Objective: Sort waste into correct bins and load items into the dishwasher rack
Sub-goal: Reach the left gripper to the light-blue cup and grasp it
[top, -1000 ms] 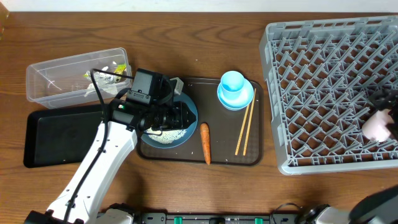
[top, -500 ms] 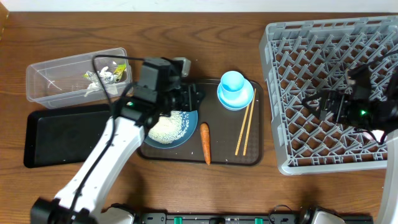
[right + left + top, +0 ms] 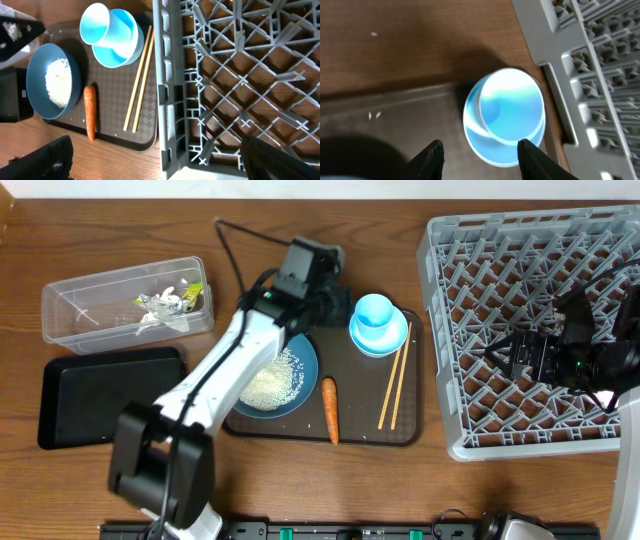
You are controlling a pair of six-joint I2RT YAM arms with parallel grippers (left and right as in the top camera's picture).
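The light-blue cup's open rim faces up ahead of my fingers, so my left gripper will go down toward the rack, onto the side of the cup's rim facing the blue bowl (image 3: 484, 120).
The light-blue cup and saucer (image 3: 378, 323) stand on the brown serving tray, and in the left wrist view (image 3: 505, 117) they sit just ahead of my fingers. My left gripper (image 3: 335, 308) (image 3: 481, 155) is open and empty beside them. A blue bowl (image 3: 305, 360) (image 3: 37, 65) holds white rice (image 3: 268, 383) (image 3: 57, 82). An orange carrot (image 3: 329, 408) (image 3: 89, 112) and two chopsticks (image 3: 393, 388) (image 3: 137, 85) lie on the tray. My right gripper (image 3: 503, 355) (image 3: 160, 167) is open and empty over the grey rack (image 3: 530, 250) (image 3: 240, 75). The white-pink cup does not show.
The clear tub (image 3: 80, 315) at the far left holds wrapper scraps (image 3: 165, 302). The black tray (image 3: 110, 395) lies in front of it. The brown serving tray (image 3: 400, 435) (image 3: 395, 110) sits close to the rack's left wall (image 3: 580, 60).
My left gripper has moved from above the blue bowl to the right and back, up to the cup and saucer. My right arm came left over the rack; the white-pink cup is gone from view.
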